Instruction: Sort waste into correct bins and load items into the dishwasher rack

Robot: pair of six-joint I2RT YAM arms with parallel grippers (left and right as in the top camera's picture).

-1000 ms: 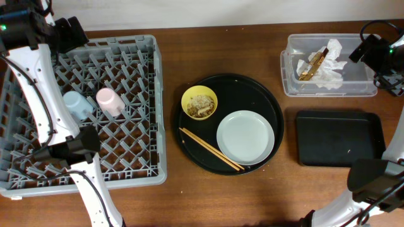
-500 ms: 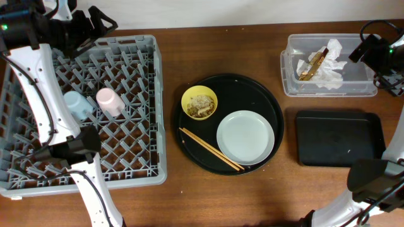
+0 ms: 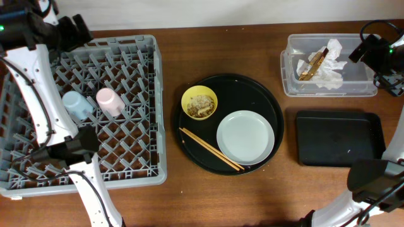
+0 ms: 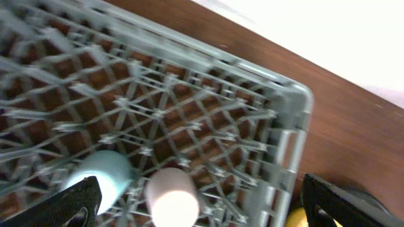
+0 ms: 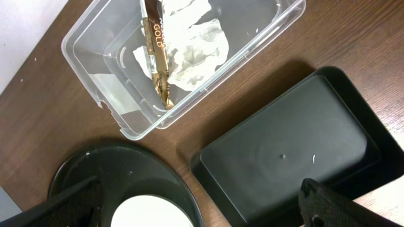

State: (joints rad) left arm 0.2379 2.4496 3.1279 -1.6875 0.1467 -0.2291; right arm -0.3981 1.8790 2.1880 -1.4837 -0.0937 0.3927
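Next, my right gripper moves from beside the tub (image 3: 287, 82) across the round tray and down to the yellow bowl's rack-side rim, as the bowl still holds scraps.
The grey dishwasher rack (image 3: 156, 107) holds the light-blue cup (image 3: 76, 104) and the pink cup (image 3: 108, 101). My left gripper (image 3: 74, 28) hovers over the rack's far left corner, open and empty. Its wrist view shows both cups, pink (image 4: 172, 197) and blue (image 4: 104, 178), below the open jaws (image 4: 202, 214). The yellow bowl (image 3: 199, 102) with beige scraps, the grey plate (image 3: 245, 137) and the chopsticks (image 3: 211, 149) sit on the round black tray. The clear tub (image 3: 287, 82) holds the napkin (image 3: 331, 70) and the gold wrapper (image 3: 314, 63). My right gripper (image 3: 374, 53) is open, high beside the tub.
The large round black tray (image 3: 252, 94) lies mid-table. The shallow black rectangular tray (image 3: 341, 137) lies in front of the tub. It also shows in the right wrist view (image 5: 297, 145), with the tub (image 5: 95, 44) beyond it. Bare wood shows between rack and round tray.
My left gripper swung out to the right over the rack's far edge, then drew back to the left. The right arm and all objects have not moved.
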